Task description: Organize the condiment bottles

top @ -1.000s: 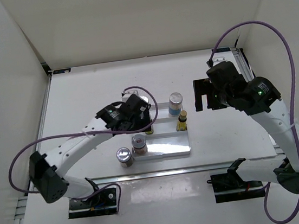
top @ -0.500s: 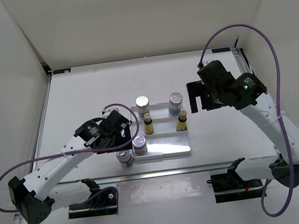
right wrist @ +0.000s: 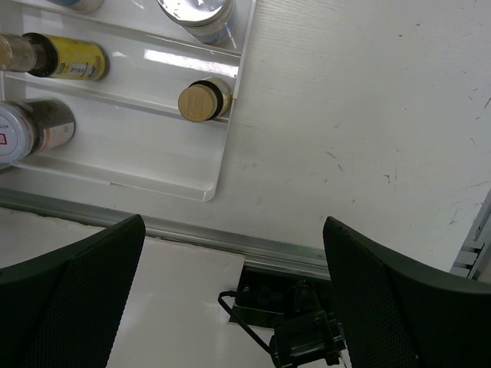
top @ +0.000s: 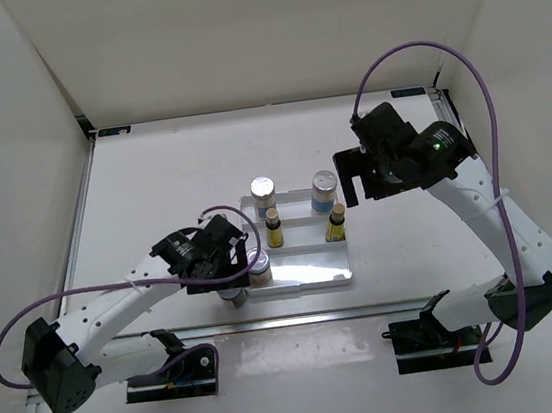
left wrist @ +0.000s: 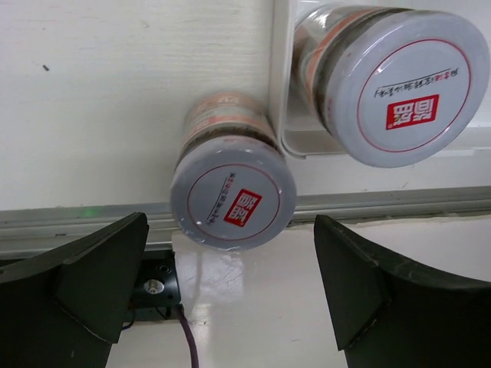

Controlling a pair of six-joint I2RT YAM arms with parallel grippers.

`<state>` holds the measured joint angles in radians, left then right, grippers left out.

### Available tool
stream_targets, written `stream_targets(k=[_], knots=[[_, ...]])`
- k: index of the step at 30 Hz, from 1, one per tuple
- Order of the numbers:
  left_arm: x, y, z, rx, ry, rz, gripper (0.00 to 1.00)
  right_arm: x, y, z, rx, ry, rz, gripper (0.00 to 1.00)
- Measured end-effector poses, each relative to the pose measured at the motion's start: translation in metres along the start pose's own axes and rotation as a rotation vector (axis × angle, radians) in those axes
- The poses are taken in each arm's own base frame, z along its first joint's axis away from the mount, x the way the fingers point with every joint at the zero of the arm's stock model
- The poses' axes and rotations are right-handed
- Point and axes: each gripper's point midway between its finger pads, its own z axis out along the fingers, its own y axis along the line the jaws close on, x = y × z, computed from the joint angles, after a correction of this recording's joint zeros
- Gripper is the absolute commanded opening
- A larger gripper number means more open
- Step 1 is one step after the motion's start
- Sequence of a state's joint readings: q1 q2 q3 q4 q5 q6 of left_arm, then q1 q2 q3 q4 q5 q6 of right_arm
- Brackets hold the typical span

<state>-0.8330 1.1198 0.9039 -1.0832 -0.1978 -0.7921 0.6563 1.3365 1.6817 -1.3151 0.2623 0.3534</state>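
My left gripper is to move down around the short jar outside the tray and close on the jar's lid first, to get hold of the jar.
A white ridged tray [top: 315, 274] holds two tall silver-capped bottles [top: 262, 189] [top: 324, 189], two slim yellow bottles [top: 273, 226] [top: 336, 222] and a short silver-lidded jar [top: 259, 265]. A second short jar [top: 231, 296] stands on the table just outside the tray's near left corner. My left gripper [top: 225, 265] hovers open above it. In the left wrist view that jar [left wrist: 234, 201] sits between the spread fingers, beside the tray jar [left wrist: 399, 88]. My right gripper [top: 359, 182] is open and empty, above the table right of the tray; its view shows a yellow bottle [right wrist: 201, 100].
A metal rail [top: 369, 308] runs along the table's near edge, with the arm bases below it. White walls enclose the table at the back and sides. Bare table lies left, behind and right of the tray [right wrist: 153, 157].
My left gripper drew back from the tray's back left, uncovering the tall bottle there, and now hovers over the jar outside the tray. My right gripper shifted slightly left.
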Motion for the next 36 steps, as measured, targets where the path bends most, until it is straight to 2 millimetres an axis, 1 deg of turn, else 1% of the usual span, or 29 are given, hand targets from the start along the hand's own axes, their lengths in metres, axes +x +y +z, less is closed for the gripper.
stream_targets(k=[6,9,14,15,16,18,19,21,22,24,25,27,29,32,34,36], knots=[[0.000,-0.006,0.015,-0.009,0.022,0.025,0.99,0.002,-0.001,-0.001,0.000,0.008,-0.003,1.00],[0.002,-0.006,0.021,-0.021,0.039,0.033,0.94,0.003,-0.001,-0.002,0.002,0.014,-0.004,1.00],[0.005,-0.003,0.025,-0.032,0.053,0.036,0.77,0.004,-0.001,-0.002,0.003,0.018,-0.003,1.00],[0.004,-0.003,0.025,-0.031,0.051,0.035,0.71,0.004,-0.001,-0.002,0.003,0.018,-0.002,1.00],[0.004,-0.004,0.024,-0.029,0.049,0.034,0.57,0.004,-0.001,-0.002,0.003,0.018,-0.002,1.00],[0.004,-0.003,0.023,-0.027,0.045,0.038,0.41,0.004,-0.001,-0.002,0.003,0.018,-0.002,1.00],[0.004,-0.003,0.022,-0.026,0.044,0.036,0.24,0.004,-0.001,-0.002,0.003,0.018,-0.002,1.00],[0.004,-0.002,0.018,-0.028,0.043,0.035,0.11,0.004,-0.002,-0.002,0.005,0.017,-0.002,1.00],[0.003,0.001,0.014,-0.038,0.047,0.036,0.11,0.004,-0.002,-0.002,0.007,0.016,-0.002,1.00],[-0.007,-0.003,-0.001,-0.032,0.030,0.033,0.11,0.004,-0.003,-0.002,0.010,0.013,-0.002,1.00],[-0.015,-0.007,-0.013,-0.023,0.013,0.031,0.11,0.004,-0.003,-0.002,0.012,0.012,-0.002,1.00],[-0.038,-0.019,-0.039,0.020,-0.054,0.025,0.11,0.003,-0.004,-0.003,0.018,0.007,0.000,1.00],[-0.063,-0.033,-0.071,0.065,-0.133,0.038,0.11,0.003,-0.006,-0.004,0.025,-0.001,0.004,1.00],[-0.098,-0.062,-0.118,0.173,-0.244,0.076,0.11,0.005,-0.009,-0.006,0.034,-0.008,0.009,1.00],[-0.112,-0.081,-0.142,0.225,-0.291,0.123,0.11,0.006,-0.011,-0.007,0.041,-0.012,0.012,1.00],[-0.126,-0.107,-0.162,0.277,-0.331,0.184,0.11,0.006,-0.013,-0.007,0.051,-0.017,0.017,1.00]])
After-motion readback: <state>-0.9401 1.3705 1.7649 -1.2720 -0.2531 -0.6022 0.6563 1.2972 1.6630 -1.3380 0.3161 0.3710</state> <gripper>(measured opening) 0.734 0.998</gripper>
